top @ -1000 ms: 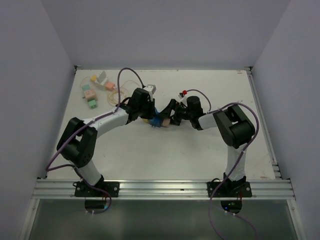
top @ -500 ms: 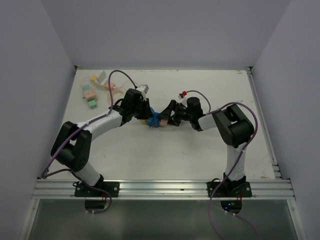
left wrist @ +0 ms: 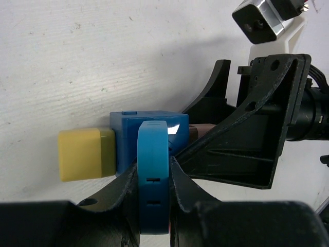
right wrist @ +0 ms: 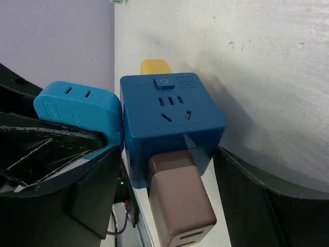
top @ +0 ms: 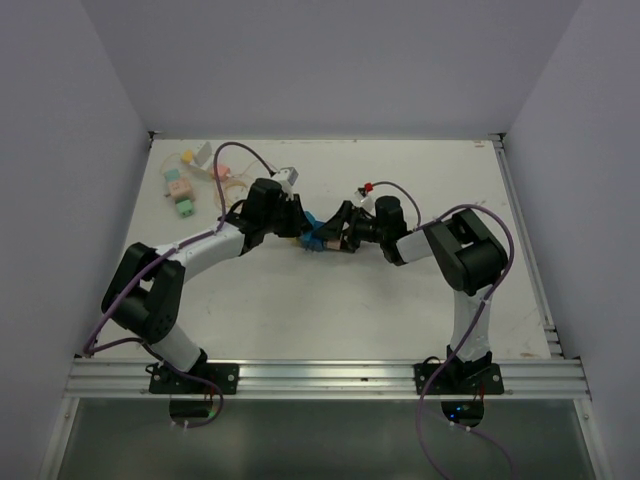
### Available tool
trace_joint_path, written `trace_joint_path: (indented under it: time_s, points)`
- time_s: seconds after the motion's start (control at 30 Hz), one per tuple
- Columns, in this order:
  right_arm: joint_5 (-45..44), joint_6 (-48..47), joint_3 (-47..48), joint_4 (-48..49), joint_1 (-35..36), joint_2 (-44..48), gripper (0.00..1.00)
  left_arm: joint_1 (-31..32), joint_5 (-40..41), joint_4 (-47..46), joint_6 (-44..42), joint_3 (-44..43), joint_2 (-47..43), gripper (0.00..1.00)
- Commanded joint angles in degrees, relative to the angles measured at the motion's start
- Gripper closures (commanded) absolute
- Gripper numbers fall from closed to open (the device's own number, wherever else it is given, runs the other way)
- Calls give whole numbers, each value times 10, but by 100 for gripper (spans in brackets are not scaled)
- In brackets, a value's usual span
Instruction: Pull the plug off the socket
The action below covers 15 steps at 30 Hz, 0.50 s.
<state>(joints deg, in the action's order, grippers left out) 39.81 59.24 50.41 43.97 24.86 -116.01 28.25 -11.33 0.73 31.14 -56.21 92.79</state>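
I will pull the held plug up, carry it to the bare tabletop behind my left gripper, to the left in the top view, then lower it and let go.
The dark blue socket cube [top: 320, 241] lies mid-table and carries three plugs. In the left wrist view a yellow plug [left wrist: 85, 154] sits on the left of the cube [left wrist: 128, 136]. A light blue plug [left wrist: 152, 170] sits on its near face, and a brown plug [left wrist: 194, 135] shows on the right. My left gripper [left wrist: 152, 206] is shut on the light blue plug [right wrist: 77, 110], which still sits against the cube [right wrist: 169, 116]. My right gripper [right wrist: 168, 154] is shut on the cube's sides, with the brown plug [right wrist: 180, 200] between its fingers.
Pastel blocks [top: 180, 192] and thin cords [top: 232, 185] lie at the back left. An aluminium rail [top: 525, 240] runs along the right edge and another [top: 320, 375] along the front. Grey walls close in the table on three sides.
My left arm's elbow swung left and its wrist turned a little. The cube and my right gripper stayed nearly in place, while my left gripper shifted slightly left. The left grip is unchanged, but the right gripper closed a little.
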Motion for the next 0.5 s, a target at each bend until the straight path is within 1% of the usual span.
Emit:
trace_joint_path:
  time_s: [0.0,0.07,0.17,0.2,0.27,0.3,0.37,0.4,0.47]
  points:
    - [18,11,-3,51,4,-11,24,-1,-20,-75,22,-2,-11,100]
    - [20,11,-3,55,4,-13,26,-1,-23,-77,23,-2,-9,100]
    - [17,11,-8,62,4,-13,37,-1,-22,-74,21,-2,-8,100]
    - [17,11,-10,63,4,-12,45,-1,-19,-70,19,-1,-7,100]
    - [16,10,-12,70,4,-10,54,-1,-13,-64,12,-1,-7,100]
    - [16,7,-14,68,4,-8,63,-1,-11,-61,9,-1,-7,100]
    - [12,2,-14,58,4,-5,74,-1,2,-50,-2,0,-8,100]
    - [10,-8,-14,53,4,-2,83,-1,7,-45,-6,-2,-9,100]
    - [1,-28,-14,25,4,3,92,-1,23,-29,-20,-5,-9,100]
